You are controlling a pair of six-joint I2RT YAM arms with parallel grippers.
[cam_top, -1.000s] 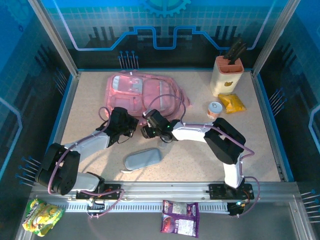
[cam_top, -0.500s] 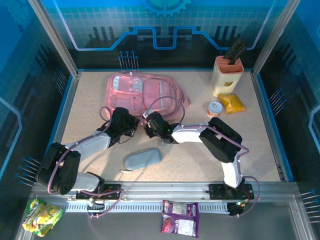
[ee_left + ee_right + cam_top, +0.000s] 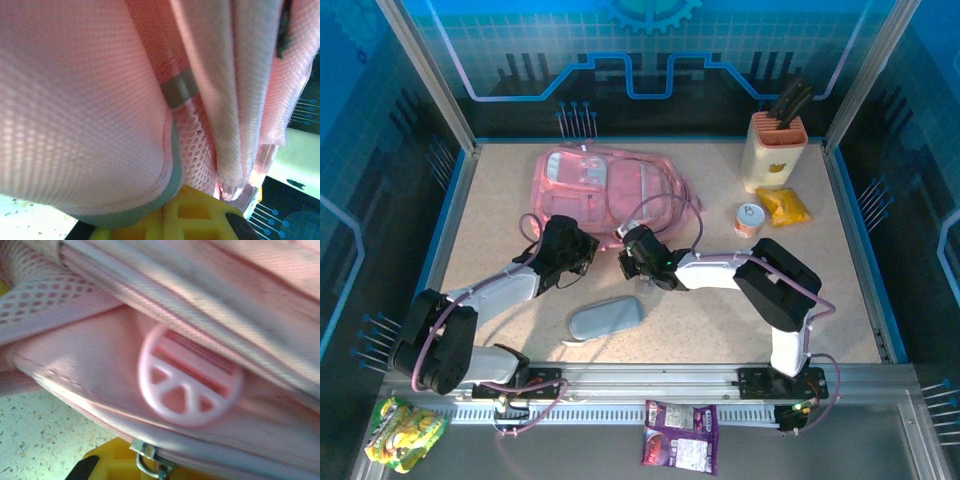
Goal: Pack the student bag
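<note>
The bag's near corner (image 3: 538,221) lies outward of my left gripper. The mesh fold goes outward next, away from my right gripper, for release by that corner.
The student bag (image 3: 605,185) lies flat at the back middle of the table, pink with translucent front pockets. My left gripper (image 3: 586,246) is at its near edge, shut on a fold of pink mesh fabric with grey trim (image 3: 172,150) that presses on its yellow finger (image 3: 195,215). Just to the right, my right gripper (image 3: 628,252) is at the same edge. In the right wrist view its jaws are shut at the bag's metal zip pull (image 3: 149,459), below a round pink buckle (image 3: 187,385).
A grey-blue pencil case (image 3: 606,320) lies in front of both grippers. At the back right stand a knife block (image 3: 774,152), a small can (image 3: 750,218) and a yellow packet (image 3: 784,206). Two snack bags (image 3: 404,430) (image 3: 680,436) lie beyond the near rail.
My right gripper has slid a little to the right along the bag's near edge and closed its jaws. The left gripper has stayed put, still shut on the fabric.
</note>
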